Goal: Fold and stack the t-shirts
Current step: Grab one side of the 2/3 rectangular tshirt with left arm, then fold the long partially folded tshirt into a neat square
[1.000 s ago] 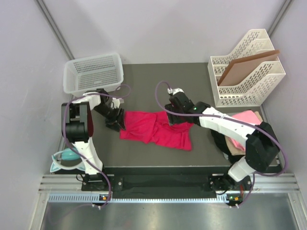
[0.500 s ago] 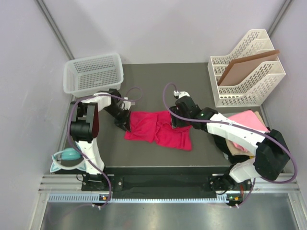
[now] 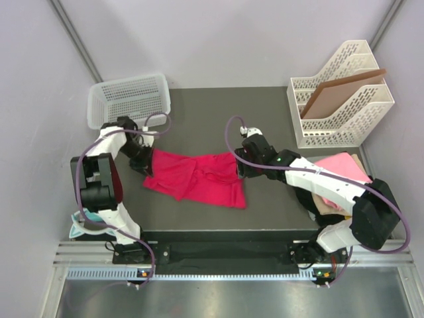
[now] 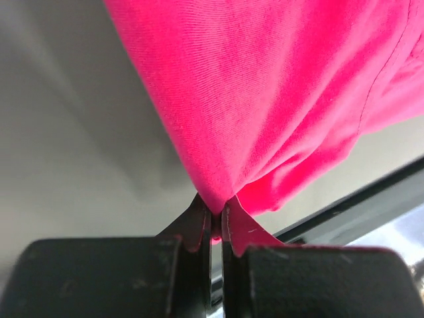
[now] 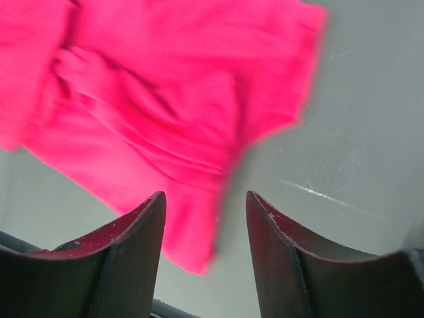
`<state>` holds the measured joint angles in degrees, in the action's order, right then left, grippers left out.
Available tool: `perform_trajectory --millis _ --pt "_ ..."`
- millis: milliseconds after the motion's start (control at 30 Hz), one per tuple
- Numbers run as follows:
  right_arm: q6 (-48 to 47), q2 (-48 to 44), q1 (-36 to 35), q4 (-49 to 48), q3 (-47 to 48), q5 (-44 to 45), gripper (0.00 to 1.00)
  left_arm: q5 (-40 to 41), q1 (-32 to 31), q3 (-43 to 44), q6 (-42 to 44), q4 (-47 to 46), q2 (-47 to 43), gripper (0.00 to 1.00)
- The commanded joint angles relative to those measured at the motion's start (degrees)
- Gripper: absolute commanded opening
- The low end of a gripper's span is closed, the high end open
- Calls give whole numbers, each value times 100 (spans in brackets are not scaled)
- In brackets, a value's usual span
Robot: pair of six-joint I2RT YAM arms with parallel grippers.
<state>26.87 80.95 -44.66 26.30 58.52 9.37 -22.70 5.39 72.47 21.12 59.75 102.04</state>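
Next, the left gripper folds the shirt's still-outstretched end over the shirt's wrinkled middle (image 3: 207, 173), which lies to its right in the top view, and releases it there.
A bright crimson-pink t-shirt (image 3: 195, 177) lies crumpled on the dark table (image 3: 199, 119), stretched out toward the left. My left gripper (image 3: 147, 162) is shut on its left corner; the left wrist view shows the cloth (image 4: 265, 99) pinched between the closed fingertips of that gripper (image 4: 216, 209). My right gripper (image 3: 240, 171) hovers over the shirt's right end. It stands open (image 5: 205, 205), with the shirt's edge (image 5: 165, 99) beneath and nothing gripped. A light pink t-shirt (image 3: 341, 165) tops a pile at the right, over beige (image 3: 324, 204) and black (image 3: 303, 197) cloth.
A white mesh basket (image 3: 129, 99) stands at the back left. A white file organiser (image 3: 341, 93) holding a brown board stands at the back right. A teal object (image 3: 89, 218) lies beside the left arm's base, on the table's front left corner.
My left gripper has shut on the shirt's left corner and pulled it leftward, dragging the shirt with it. The right gripper has stayed near the shirt's right end, narrowing slightly.
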Motion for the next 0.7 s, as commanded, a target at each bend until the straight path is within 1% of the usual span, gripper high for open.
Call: perform_trajectory --millis 0,100,233,300,333,400,467,567,600,633,667 --pt "55 -105 19 -161 -69 -5 52 757 270 215 550 433 -369 0" --pt "46 -237 10 -126 -121 -5 52 925 427 268 586 485 -386 0" --pt "20 -395 19 -82 -227 4 52 847 639 417 621 687 -378 0" --pt "20 -439 28 -90 -297 -5 52 706 630 662 560 915 -395 0" --pt "20 -448 28 -90 -315 -14 51 514 621 785 525 1029 -387 0" --pt "46 -492 28 -117 -394 -22 52 390 578 1268 367 1344 -334 0" --pt "55 -545 28 -160 -447 -23 51 171 455 1776 296 1557 -255 0" --pt "90 -624 28 -178 -561 -31 52 143 130 2200 103 1803 -255 0" --pt "107 -650 28 -187 -613 -23 52 195 16 2245 7 1830 -255 0" --pt "108 -668 28 -196 -640 -14 52 265 -290 2263 -55 1830 -281 0" --pt "108 -703 28 -196 -692 -5 52 423 -449 2246 -125 1830 -290 0"
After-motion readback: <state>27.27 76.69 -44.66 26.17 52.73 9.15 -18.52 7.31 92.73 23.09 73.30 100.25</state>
